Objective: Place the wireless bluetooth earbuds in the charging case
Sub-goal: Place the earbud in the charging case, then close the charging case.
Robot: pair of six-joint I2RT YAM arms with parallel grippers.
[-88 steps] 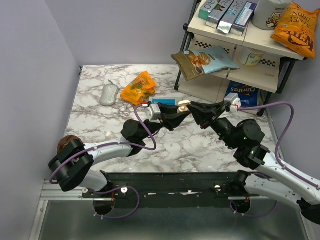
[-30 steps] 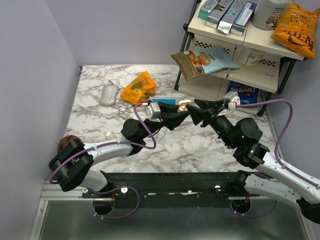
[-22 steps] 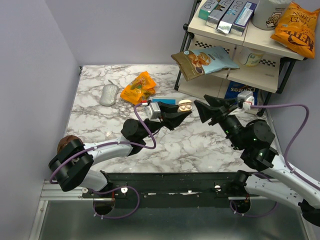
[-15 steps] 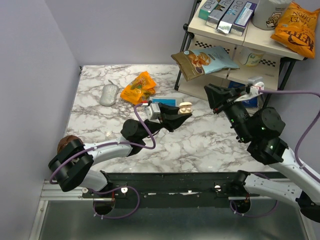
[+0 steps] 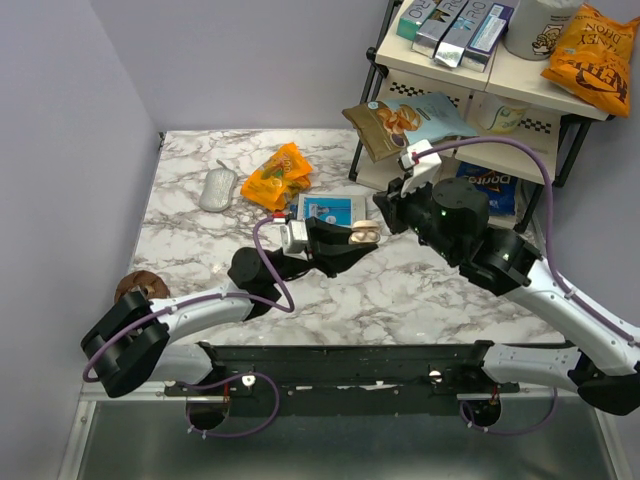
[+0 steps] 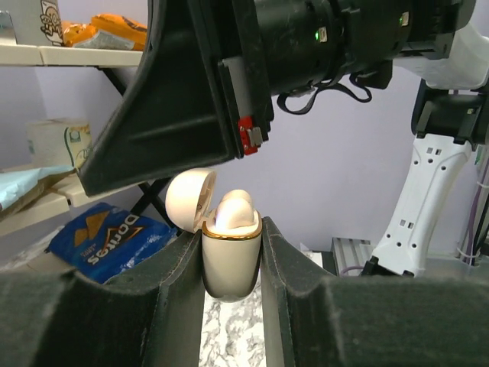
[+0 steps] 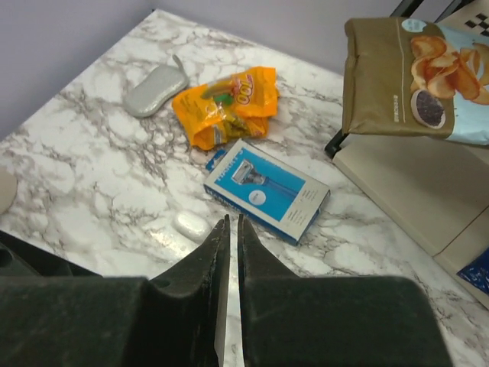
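The robot's left gripper needs to tip downward next and lower the case to release it on the clear tabletop below the gripper, now that both earbuds are seated.
My left gripper (image 5: 362, 236) is shut on the charging case (image 6: 231, 260), a cream-white case with a gold rim, held upright above the table with its lid (image 6: 189, 200) flipped open. A cream earbud (image 6: 235, 209) sits in the top of the case. From above, the case (image 5: 364, 232) shows two pale pieces inside. My right gripper (image 5: 384, 213) is just behind and right of the case, pointing down at the table. Its fingers (image 7: 218, 245) are closed to a thin slit with nothing between them.
A blue-and-white flat box (image 7: 267, 189) lies under the right gripper, with a spot of glare on the table (image 7: 191, 224) beside it. Farther back lie an orange snack bag (image 5: 278, 174) and a grey mouse (image 5: 217, 188). A shelf rack (image 5: 480, 100) stands at the right. A brown lump (image 5: 135, 283) lies at the left edge.
My right gripper left the case, swung up and away to the right, then came back over the table behind it. My left gripper kept the case and rose slightly toward me.
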